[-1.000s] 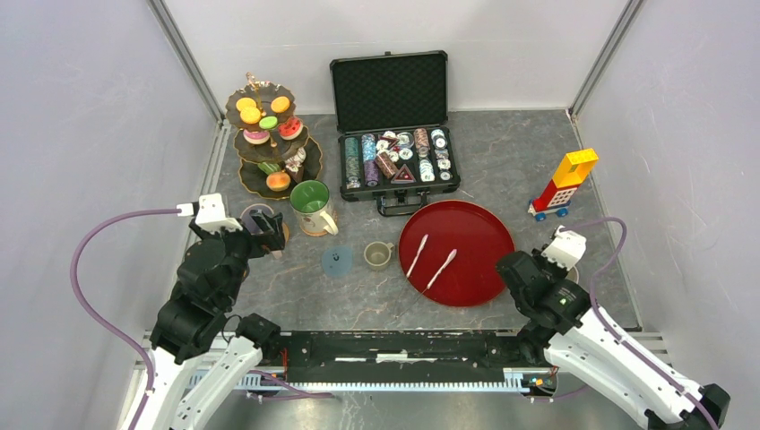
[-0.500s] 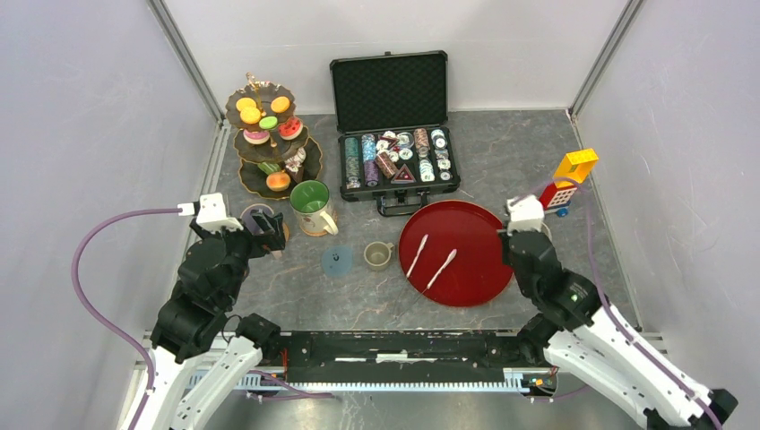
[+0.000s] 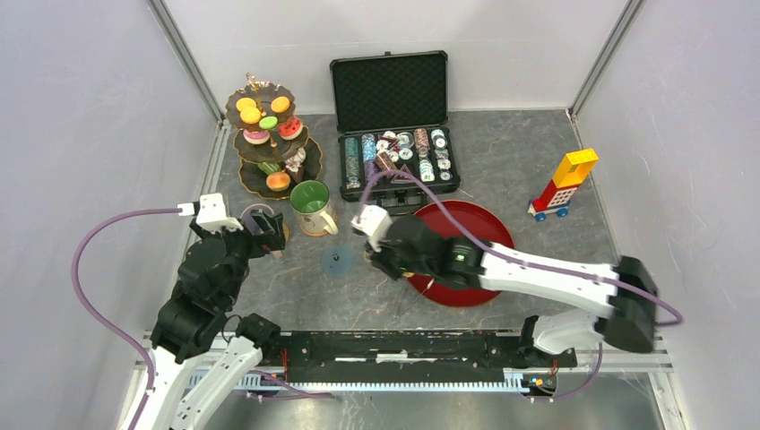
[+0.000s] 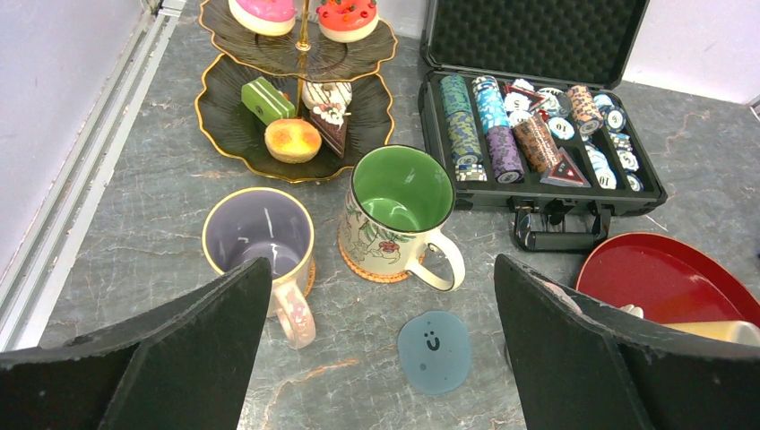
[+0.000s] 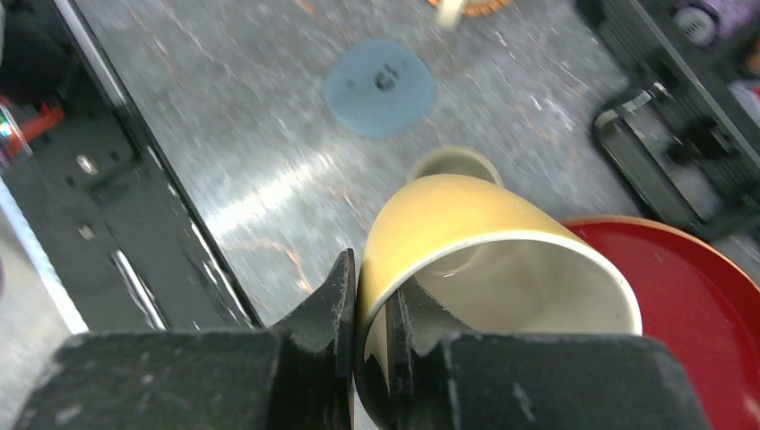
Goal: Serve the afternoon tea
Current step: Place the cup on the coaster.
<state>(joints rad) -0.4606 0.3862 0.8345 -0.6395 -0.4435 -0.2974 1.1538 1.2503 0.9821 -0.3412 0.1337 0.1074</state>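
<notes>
The bare blue smiley coaster is below and left of my right gripper in the top view, so I need to move there, lower, and release the mug.
The dark three-tier stand with toy sweets stands at the back left; it also shows in the left wrist view. A green mug and a purple mug stand in front of it. My left gripper is open and empty, near the purple mug. My right gripper is shut on the wall of a yellow mug, held tilted above a small beige cup.
A blue smiley coaster lies left of the right gripper. A red tray lies under the right arm. An open poker chip case is at the back, a block tower at the right.
My right arm has swung from the right side leftward across the red tray to above the small beige cup. The left arm has not moved.
</notes>
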